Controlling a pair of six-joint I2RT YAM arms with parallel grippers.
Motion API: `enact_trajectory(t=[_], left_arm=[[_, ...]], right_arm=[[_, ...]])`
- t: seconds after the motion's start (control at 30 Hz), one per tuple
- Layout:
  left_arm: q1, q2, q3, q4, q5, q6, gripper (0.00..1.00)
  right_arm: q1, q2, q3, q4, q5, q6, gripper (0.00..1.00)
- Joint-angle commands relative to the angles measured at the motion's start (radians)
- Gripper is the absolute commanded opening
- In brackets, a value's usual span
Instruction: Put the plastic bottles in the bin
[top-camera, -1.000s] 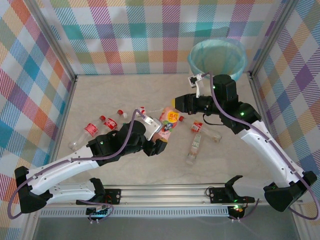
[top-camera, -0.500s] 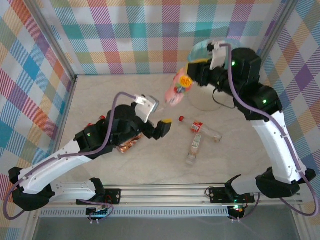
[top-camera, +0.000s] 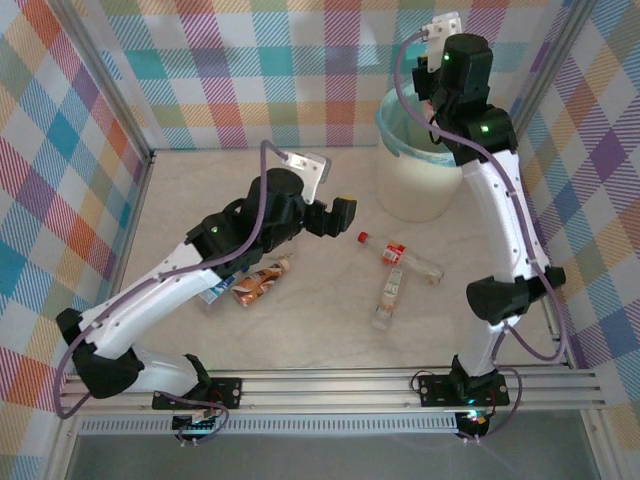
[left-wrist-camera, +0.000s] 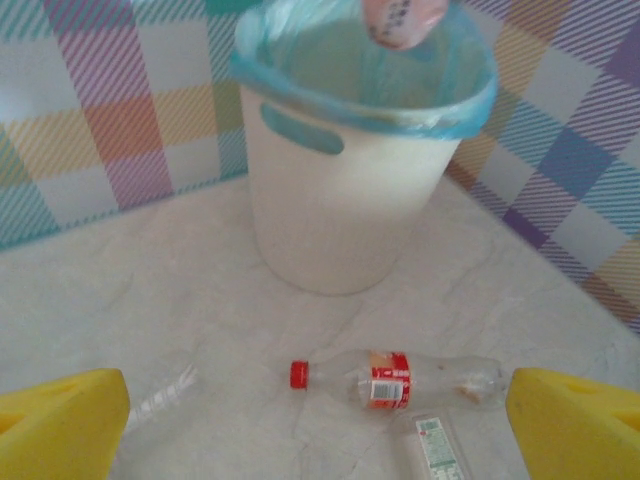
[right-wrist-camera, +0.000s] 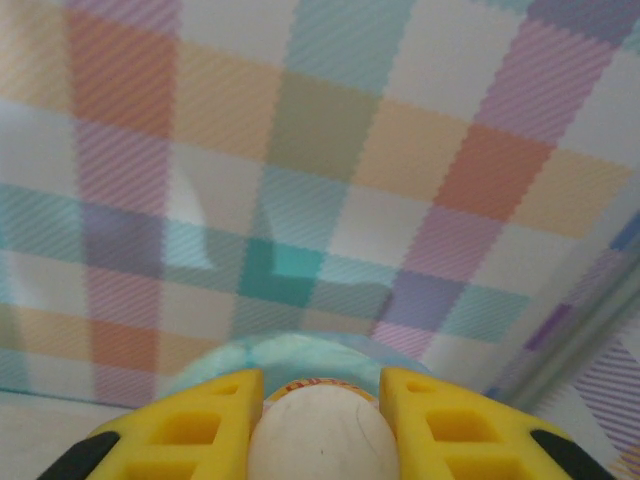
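Observation:
Next, the right gripper tilts downward over the bag-lined opening (top-camera: 406, 128) (right-wrist-camera: 245, 361) and releases the pink bottle there, since the bottle's end already hangs over the bin's rim.
The bin (top-camera: 420, 185), white with a light blue bag over its rim, stands at the back right. My right gripper (right-wrist-camera: 320, 402) is shut on a pale pink plastic bottle (right-wrist-camera: 320, 440), with the bin's blue rim (right-wrist-camera: 290, 352) just beyond it. In the left wrist view the pink bottle's end (left-wrist-camera: 400, 18) hangs over the bin's mouth (left-wrist-camera: 350, 170). My left gripper (top-camera: 335, 218) is open above the table's middle, its yellow fingers (left-wrist-camera: 60, 425) wide apart and holding nothing. A clear red-capped bottle (top-camera: 398, 256) lies on the table, with another clear bottle (top-camera: 388, 295) beside it.
An orange-brown bottle (top-camera: 262, 284) and a blue-labelled bottle (top-camera: 215, 292) lie under my left arm. A crumpled clear bottle (left-wrist-camera: 165, 398) lies near the left finger. Checked walls close the table on three sides. A metal rail (top-camera: 330, 385) runs along the near edge.
My right arm has lifted the pink bottle from the table's middle up over the bin. My left gripper has opened, let go of that bottle and risen.

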Motion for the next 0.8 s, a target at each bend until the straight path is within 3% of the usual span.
enact_trajectory(t=[0.0,0.23,0.53,0.6,0.7,0.77], left_arm=[[0.045,0.039,0.035,-0.042,0.066,-0.107,0.97],[0.091,0.089,0.013,-0.040,0.143,-0.174,0.96],[0.106,0.103,-0.002,-0.053,0.157,-0.181,0.96],[0.110,0.106,0.000,-0.057,0.161,-0.183,0.96],[0.111,0.112,0.006,-0.065,0.167,-0.183,0.96],[0.112,0.114,0.011,-0.071,0.167,-0.184,0.96]], right_arm=[[-0.022,0.031,0.045,-0.003,0.075,-0.046,0.12],[-0.031,0.079,0.001,-0.072,0.098,0.003,0.17],[-0.044,0.069,-0.078,-0.097,0.103,0.081,0.27],[-0.048,0.060,-0.095,-0.095,0.105,0.105,0.31],[-0.051,0.051,-0.113,-0.082,0.102,0.107,0.46],[-0.054,0.051,-0.108,-0.086,0.102,0.110,0.51]])
